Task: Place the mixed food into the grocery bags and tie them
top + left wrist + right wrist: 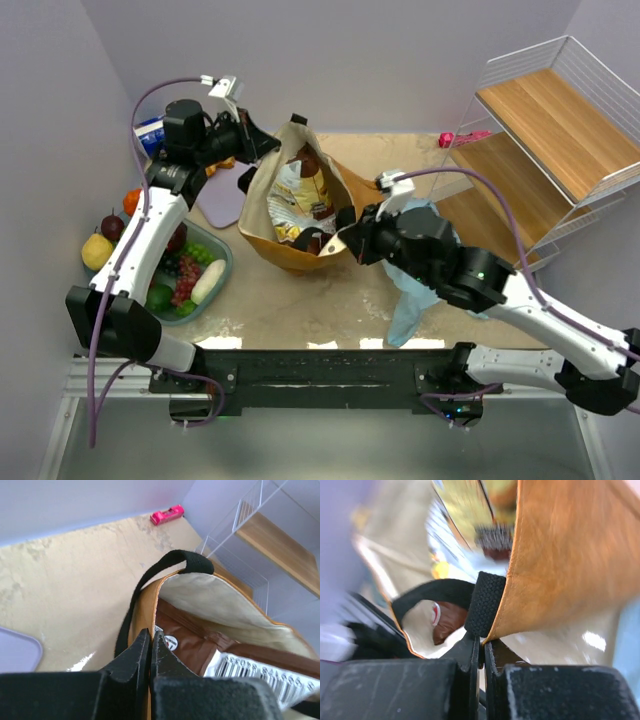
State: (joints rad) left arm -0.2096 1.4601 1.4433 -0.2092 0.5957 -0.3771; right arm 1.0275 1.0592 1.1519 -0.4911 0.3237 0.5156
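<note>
I will next let go of the tote's rim with my left gripper and back it away from the tote, since my right gripper holds another part of the rim.
The mustard-tan tote (262, 238) stands open at the table's middle, with brown snack packets (312, 185) inside. My left gripper (262, 147) is shut on the tote's far-left rim; its wrist view shows the jaws (151, 636) pinching the fabric edge below a black handle (167, 564), next to a brown packet (200, 647). My right gripper (346, 240) is shut on the near-right rim (481, 647) at the base of a black handle (485, 602). The light-blue plastic bag (410, 300) lies crumpled under my right arm. An orange (132, 200), plum (112, 226) and pear (97, 250) lie at the left. No can shows.
A teal tub (226, 262) at the left holds grapes, a green apple (160, 297) and other produce. A lilac board (225, 195) lies behind it, with a blue-and-white box (150, 135) at the back left. A wire shelf with wooden boards (545, 130) fills the right, with a pink object (462, 138) beside it.
</note>
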